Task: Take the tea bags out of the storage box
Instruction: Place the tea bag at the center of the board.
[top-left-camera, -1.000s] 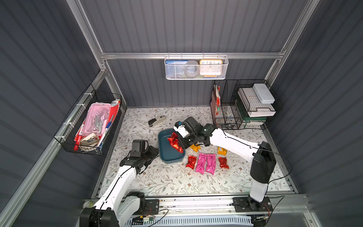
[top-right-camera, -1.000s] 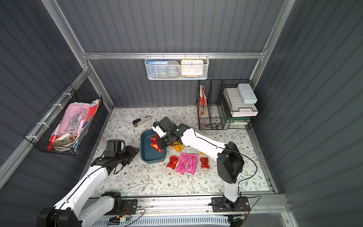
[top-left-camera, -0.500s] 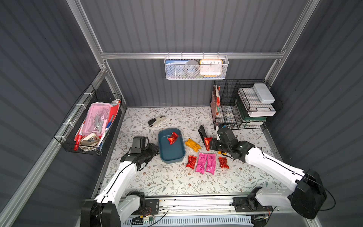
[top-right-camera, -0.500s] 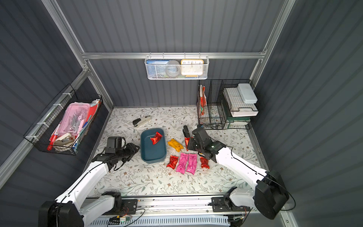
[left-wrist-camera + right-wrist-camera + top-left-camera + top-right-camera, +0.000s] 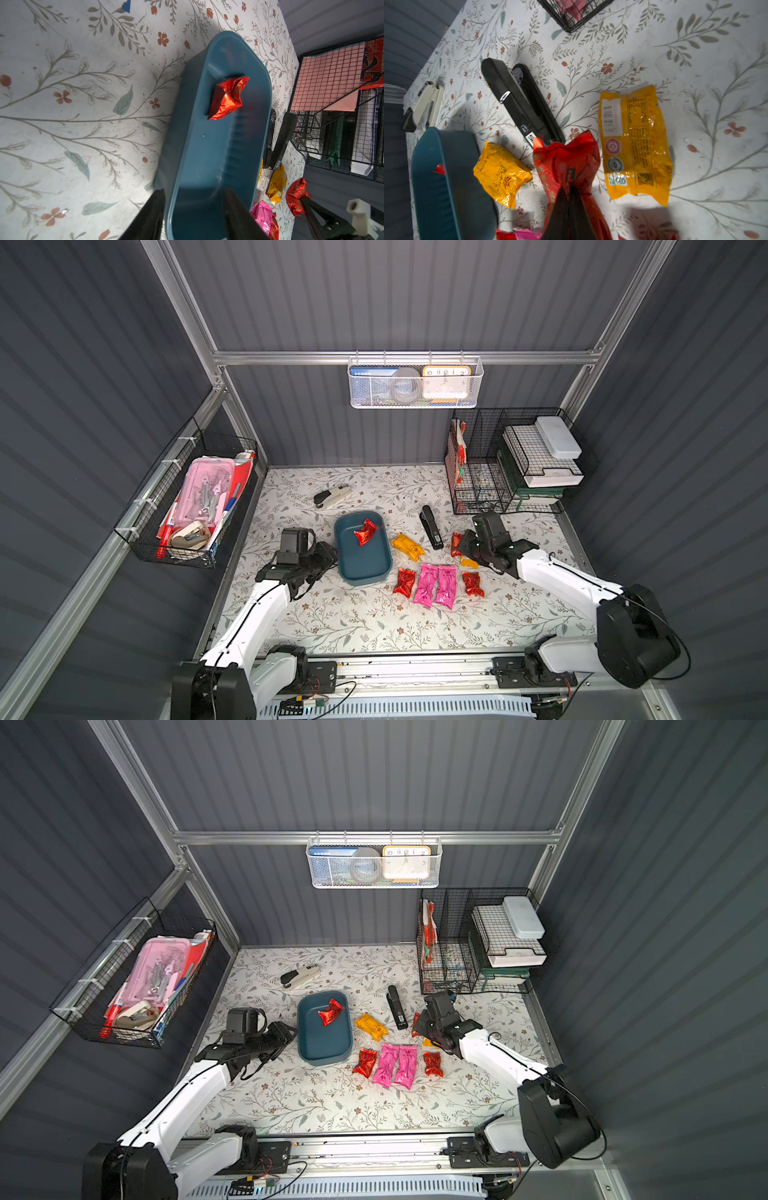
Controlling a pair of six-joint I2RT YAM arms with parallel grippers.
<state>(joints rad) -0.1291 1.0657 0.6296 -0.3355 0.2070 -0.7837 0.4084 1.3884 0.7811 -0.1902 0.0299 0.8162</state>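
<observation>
My right gripper is just above the bare tabletop beside the black stapler's near end, so I will next lower it there and let go of the red tea bag.
The teal storage box (image 5: 345, 568) sits at mid-table with one red tea bag (image 5: 365, 531) (image 5: 226, 97) in it. My left gripper (image 5: 193, 190) (image 5: 328, 552) is open astride the box's near long wall, one finger outside and one inside. Right of the box, my right gripper (image 5: 569, 191) (image 5: 462, 547) is shut on a red tea bag (image 5: 564, 162) held just above the table. On the table lie two orange-yellow bags (image 5: 500, 172) (image 5: 633, 145), two pink bags (image 5: 426, 589) (image 5: 445, 587) and two red bags (image 5: 404, 581) (image 5: 473, 584).
A black stapler (image 5: 432, 527) lies between the box and my right gripper. A beige stapler (image 5: 332, 496) lies behind the box. Black wire baskets (image 5: 498, 464) stand at the back right. A wall basket holding a pink case (image 5: 195, 502) hangs at left.
My right arm has carried a red tea bag out of the box and rightward past the black stapler. The left gripper has edged up to the box's wall.
</observation>
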